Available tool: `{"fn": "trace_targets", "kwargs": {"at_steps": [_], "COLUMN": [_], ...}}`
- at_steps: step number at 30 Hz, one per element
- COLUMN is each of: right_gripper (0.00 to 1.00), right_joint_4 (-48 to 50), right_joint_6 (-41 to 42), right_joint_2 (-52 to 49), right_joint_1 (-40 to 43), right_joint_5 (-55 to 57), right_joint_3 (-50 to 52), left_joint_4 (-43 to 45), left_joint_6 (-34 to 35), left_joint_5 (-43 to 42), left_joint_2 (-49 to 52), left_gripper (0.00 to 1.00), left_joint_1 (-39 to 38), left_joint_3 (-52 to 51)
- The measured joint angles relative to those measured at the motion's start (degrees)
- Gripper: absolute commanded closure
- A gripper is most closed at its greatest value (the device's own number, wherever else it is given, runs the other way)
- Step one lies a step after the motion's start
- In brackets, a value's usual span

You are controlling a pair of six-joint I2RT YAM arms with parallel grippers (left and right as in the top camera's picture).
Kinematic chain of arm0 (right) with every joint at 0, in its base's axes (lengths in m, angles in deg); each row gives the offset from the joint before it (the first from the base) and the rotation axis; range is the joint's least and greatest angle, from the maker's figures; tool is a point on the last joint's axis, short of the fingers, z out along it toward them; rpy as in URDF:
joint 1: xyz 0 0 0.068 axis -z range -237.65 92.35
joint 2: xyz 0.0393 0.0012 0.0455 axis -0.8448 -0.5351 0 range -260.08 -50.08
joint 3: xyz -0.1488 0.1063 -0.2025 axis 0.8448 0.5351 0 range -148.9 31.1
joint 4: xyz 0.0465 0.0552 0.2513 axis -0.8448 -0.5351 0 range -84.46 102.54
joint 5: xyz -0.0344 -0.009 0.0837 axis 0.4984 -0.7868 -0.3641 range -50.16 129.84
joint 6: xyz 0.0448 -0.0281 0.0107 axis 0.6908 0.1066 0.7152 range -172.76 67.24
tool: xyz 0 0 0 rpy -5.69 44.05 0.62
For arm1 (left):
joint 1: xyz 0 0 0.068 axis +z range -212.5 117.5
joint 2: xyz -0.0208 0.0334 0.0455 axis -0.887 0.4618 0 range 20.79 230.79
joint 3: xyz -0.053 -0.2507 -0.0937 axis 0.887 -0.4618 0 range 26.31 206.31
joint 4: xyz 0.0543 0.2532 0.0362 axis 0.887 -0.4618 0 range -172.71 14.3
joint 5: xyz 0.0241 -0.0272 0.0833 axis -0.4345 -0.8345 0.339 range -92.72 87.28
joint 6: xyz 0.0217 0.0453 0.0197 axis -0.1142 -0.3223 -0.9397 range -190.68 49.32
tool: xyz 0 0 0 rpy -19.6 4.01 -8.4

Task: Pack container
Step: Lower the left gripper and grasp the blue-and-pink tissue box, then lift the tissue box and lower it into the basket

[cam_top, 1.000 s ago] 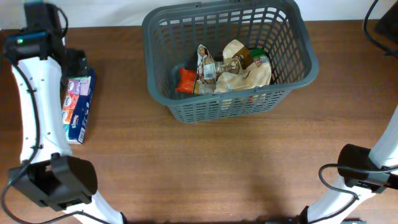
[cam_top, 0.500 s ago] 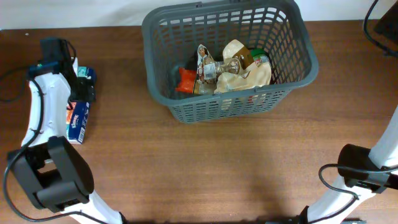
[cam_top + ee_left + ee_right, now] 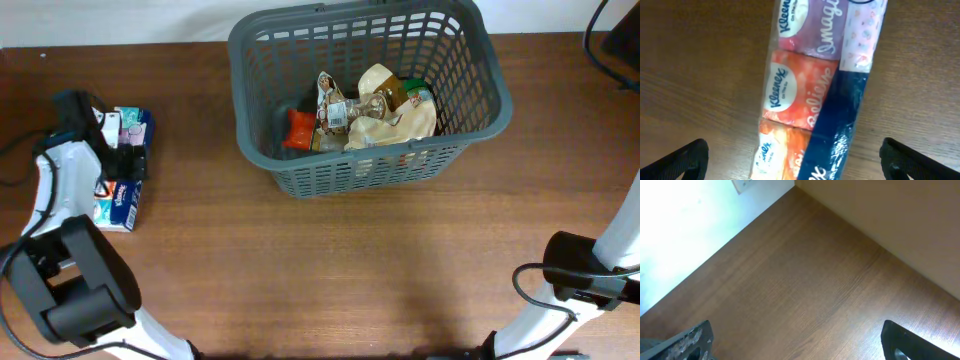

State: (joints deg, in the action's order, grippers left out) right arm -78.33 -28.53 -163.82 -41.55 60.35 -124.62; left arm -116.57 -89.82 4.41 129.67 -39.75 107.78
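Observation:
My left gripper should next go down onto the multipack's red middle section (image 3: 804, 91) below the gripper and close across it, because the multipack is lined up with the gap between the open fingers but still below them.
The container (image 3: 470, 125), a large dark grey slotted basket, stands at the back middle of the table with several packets inside, among them an orange one (image 3: 298, 128) and tan bags (image 3: 385, 118). A multipack of Kleenex tissues (image 3: 122, 185) in clear and dark blue wrap lies at the far left. My left gripper (image 3: 118, 152) is open right above it; in the left wrist view the pack (image 3: 810, 95) lies between the spread fingertips (image 3: 687, 160), untouched. My right gripper (image 3: 797, 347) is open and empty over bare wood; only parts of its arm and a bit of its dark wrist show in the overhead view.
The right arm's base (image 3: 585, 275) sits at the right front edge. A pale wall (image 3: 685, 225) borders the table behind the right gripper. Dark cables (image 3: 600, 40) hang at the back right corner.
My left arm has swung down and towards me over the tissue pack, its gripper now low above the pack's middle. The pack, the basket and the right arm have not moved.

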Motion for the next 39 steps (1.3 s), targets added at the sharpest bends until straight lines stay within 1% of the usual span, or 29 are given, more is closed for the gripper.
{"fn": "trace_targets", "kwargs": {"at_steps": [3,7,10,11,12,13,14,15,21,23,25,27,28,29,31,32,33,34,35,38,39], "right_gripper": [0.01,0.01,0.01,0.01,0.01,0.01,0.01,0.01,0.01,0.01,0.01,0.01,0.01,0.01,0.01,0.01,0.01,0.01,0.01,0.01,0.01], "right_joint_4": [0.0,0.0,0.0,0.0,0.0,0.0,0.0,0.0,0.0,0.02,-0.02,0.0,0.0,0.0,-0.02,0.0,-0.02,0.0,-0.02,0.0,0.0], "right_joint_6": [0.0,-0.04,0.0,0.0,0.04,0.0,0.04,-0.02,0.02,0.02,0.0,0.02,0.0,0.04,0.02,0.02,0.02,0.02,0.02,0.04,0.0], "right_joint_2": [0.0,0.0,-0.02,0.0,0.0,0.0,0.0,0.0,0.0,0.0,0.0,0.0,0.0,0.0,0.0,0.0,0.0,0.0,0.0,0.0,0.0], "right_joint_1": [0.0,0.0,0.0,0.0,0.0,0.0,0.0,0.0,0.0,0.0,0.0,0.0,0.0,0.0,0.0,0.0,0.0,0.0,0.0,0.0,0.0], "right_joint_5": [0.0,0.0,0.0,0.0,0.0,0.0,0.0,0.0,0.0,0.0,0.0,-0.02,0.0,0.0,-0.02,0.0,0.0,0.0,-0.02,-0.02,0.0], "right_joint_3": [0.0,0.0,0.0,0.0,0.0,0.0,0.0,0.0,0.0,0.0,0.0,0.0,0.0,0.0,0.0,0.0,0.0,0.0,0.0,0.0,0.0], "left_joint_4": [0.04,0.81,1.95,2.14,2.16,2.1,1.95,1.66,0.9,-1.4,-3.21,-3.67,-3.52,-2.64,-1.99,-1.36,-0.76,0.0,0.31,1.36,2.64], "left_joint_6": [-1.49,-3.85,-5.38,-5.66,-5.86,-6.05,-6.21,-6.29,-6.8,-6.01,-4.24,-2.82,-1.86,0.11,1.99,3.56,4.48,5.55,6.25,6.86,6.91], "left_joint_5": [-2.75,-5.95,-6.78,-7.28,-7.67,-7.96,-8.41,-9.51,-9.07,-9.07,-9.88,-13.22,-15.47,-20.0,-24.44,-29.77,-33.14,-38.97,-44.59,-52.63,-55.67], "left_joint_2": [1.64,7.5,9.53,10.05,10.08,10.19,10.29,10.45,9.9,10.45,10.71,10.6,10.43,9.88,8.72,7.69,6.69,4.96,2.89,0.33,-0.48], "left_gripper": [0.01,0.01,0.01,0.04,0.21,0.47,0.93,0.98,0.98,0.98,0.98,0.98,0.98,0.98,0.98,0.98,0.98,0.98,0.98,0.98,0.98], "left_joint_1": [1.55,1.73,1.73,1.73,1.79,1.84,1.88,1.86,1.7,1.7,1.7,1.73,1.73,1.7,1.7,1.64,1.44,0.87,-0.44,-5.46,-9.09], "left_joint_3": [0.0,-0.33,-0.33,-0.33,-0.33,-0.31,-0.26,-0.26,1.22,3.1,5.84,11.13,14.19,19.74,24.15,28.79,31.54,35.78,39.41,44.28,45.66]}}
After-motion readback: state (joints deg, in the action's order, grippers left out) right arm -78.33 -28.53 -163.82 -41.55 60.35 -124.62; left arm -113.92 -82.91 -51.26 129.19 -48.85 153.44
